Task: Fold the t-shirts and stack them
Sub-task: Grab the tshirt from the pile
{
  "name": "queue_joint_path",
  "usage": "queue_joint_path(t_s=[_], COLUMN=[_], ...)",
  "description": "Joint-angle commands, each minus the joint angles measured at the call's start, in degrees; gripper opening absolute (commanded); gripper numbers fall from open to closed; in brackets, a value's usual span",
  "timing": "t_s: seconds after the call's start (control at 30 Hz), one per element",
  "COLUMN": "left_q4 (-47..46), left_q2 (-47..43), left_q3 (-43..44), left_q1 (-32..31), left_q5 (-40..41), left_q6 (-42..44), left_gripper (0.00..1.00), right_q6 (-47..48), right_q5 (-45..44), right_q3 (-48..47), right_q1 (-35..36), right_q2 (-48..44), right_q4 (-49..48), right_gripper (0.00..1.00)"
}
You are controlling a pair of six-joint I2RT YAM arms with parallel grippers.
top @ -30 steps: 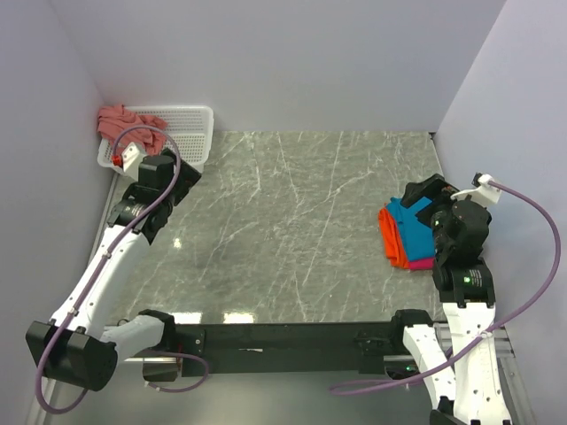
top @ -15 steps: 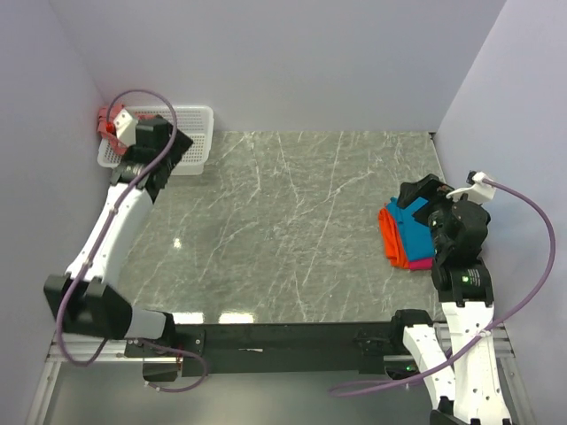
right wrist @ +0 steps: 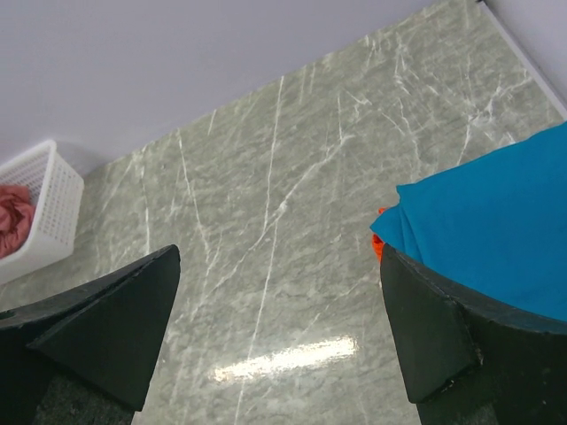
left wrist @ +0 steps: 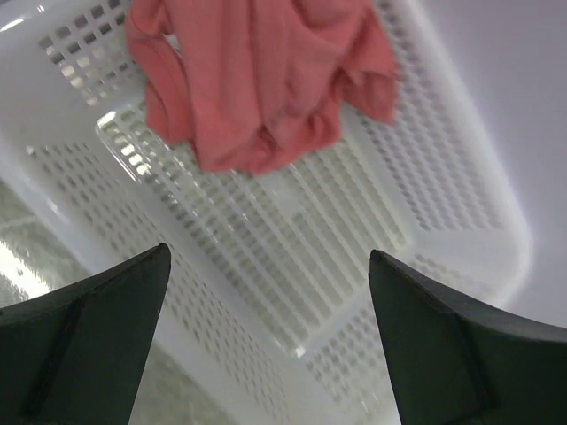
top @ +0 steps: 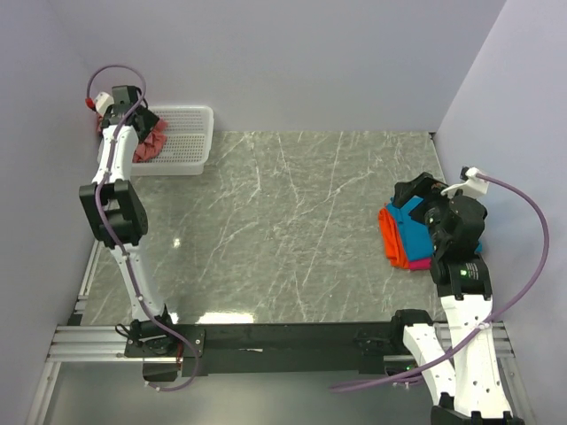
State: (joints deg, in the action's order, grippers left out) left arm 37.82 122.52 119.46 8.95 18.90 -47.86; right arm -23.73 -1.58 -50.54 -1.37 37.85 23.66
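I will lower my left gripper onto the bunched middle folds of the crumpled salmon-red t-shirt (top: 151, 142) and close, because it is still in the basket below my open fingers.
A crumpled salmon-red t-shirt (top: 151, 142) lies in the left end of the white mesh basket (top: 188, 142); it also shows in the left wrist view (left wrist: 257, 80) and small in the right wrist view (right wrist: 13, 217). My left gripper (left wrist: 266, 345) hovers open and empty over the basket (left wrist: 354, 221), short of the shirt. A stack of folded tees sits at the right: teal-blue (top: 409, 217) on top, orange (top: 391, 239) and magenta-pink (top: 421, 263) beneath. My right gripper (right wrist: 279, 345) is open and empty, beside the teal-blue tee (right wrist: 496, 230).
The grey marble tabletop (top: 283, 230) spreads between the basket and the stack. Pale walls close in at the back and on both sides. The basket stands in the back left corner against the wall.
My left arm has swung down and back from the table's left side to over the basket in the corner. My right arm has barely moved.
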Motion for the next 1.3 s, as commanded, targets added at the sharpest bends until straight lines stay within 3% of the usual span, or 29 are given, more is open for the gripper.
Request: queue_joint_path(t_s=[0.0,0.47,0.97,1.0,1.13,1.2,1.27], left_q4=[2.1,-13.2,-30.6,-31.4,-34.6,-36.1,-36.5], left_q2=[5.5,19.4,28.8,29.4,29.0,27.7,26.0], left_q3=[6.7,12.6,15.1,15.0,15.6,14.9,14.0], left_q1=[2.3,3.4,3.7,3.7,4.1,4.1,4.1], left_q5=[-0.9,8.1,5.6,6.1,3.3,2.4,2.5], left_q6=[3.2,3.0,0.2,0.3,0.7,1.3,1.4], left_gripper=[0.99,0.99,0.99,0.94,0.54,0.42,0.12], right_q6=[1.8,0.8,-2.0,-2.1,-0.9,-1.0,-0.8], right_q5=[1.3,4.0,5.8,5.9,6.6,6.2,6.7], right_q3=[-0.3,0.0,-2.7,-3.0,-5.7,-6.1,-6.0], right_q1=[0.1,0.1,0.1,0.1,0.1,0.1,0.1], right_q2=[1.0,2.1,2.7,2.8,4.0,4.2,3.9], right_q4=[-1.3,0.7,2.5,2.7,5.4,5.9,5.8], right_gripper=[1.0,0.98,0.95,0.95,0.93,0.93,0.94])
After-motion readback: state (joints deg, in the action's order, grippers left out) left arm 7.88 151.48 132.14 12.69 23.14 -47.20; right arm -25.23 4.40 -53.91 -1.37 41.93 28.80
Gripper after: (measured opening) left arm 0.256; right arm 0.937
